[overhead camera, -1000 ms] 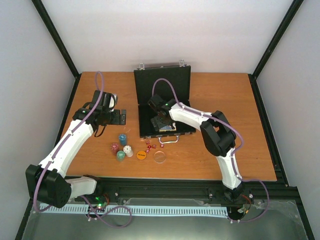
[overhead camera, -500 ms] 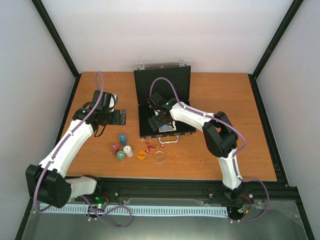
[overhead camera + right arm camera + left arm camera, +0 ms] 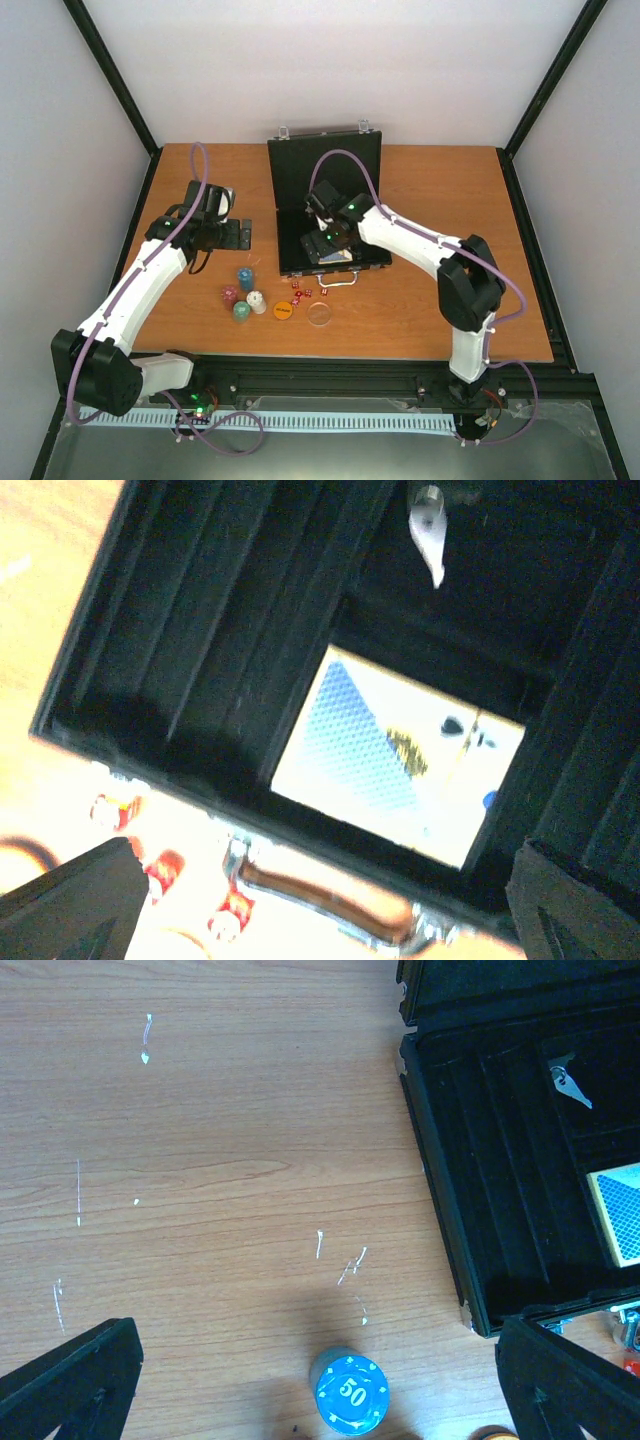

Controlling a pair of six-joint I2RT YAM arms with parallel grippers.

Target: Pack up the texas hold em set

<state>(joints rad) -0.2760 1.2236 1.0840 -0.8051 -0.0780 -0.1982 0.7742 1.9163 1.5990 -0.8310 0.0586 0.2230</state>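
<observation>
The red die beside the handle [image 3: 324,291] [image 3: 231,916] is still outside the case, so my right gripper should move back over the case's near rim and lower onto that die.
The black briefcase [image 3: 300,235] lies open mid-table with its lid standing up. The blue-yellow card deck [image 3: 336,257] lies in its near middle compartment, also seen in the right wrist view [image 3: 400,760] and the left wrist view [image 3: 618,1215]. My right gripper [image 3: 323,241] hangs open and empty just above the deck. My left gripper [image 3: 240,235] is open and empty, left of the case, above the blue chip stack [image 3: 350,1392]. Blue [image 3: 245,277], red [image 3: 229,295], green [image 3: 241,311] and white [image 3: 257,301] chip stacks, the orange disc [image 3: 283,310], the clear disc [image 3: 320,314] and red dice [image 3: 300,292] lie in front of the case.
The case's silver handle [image 3: 320,885] faces the near edge, with dice [image 3: 165,870] beside it. A small silver tab [image 3: 428,525] lies in the case's far part. Black frame posts stand at the table's back corners.
My right gripper has risen and drawn back a little from the card deck, which stays in the case. The left arm has not moved.
</observation>
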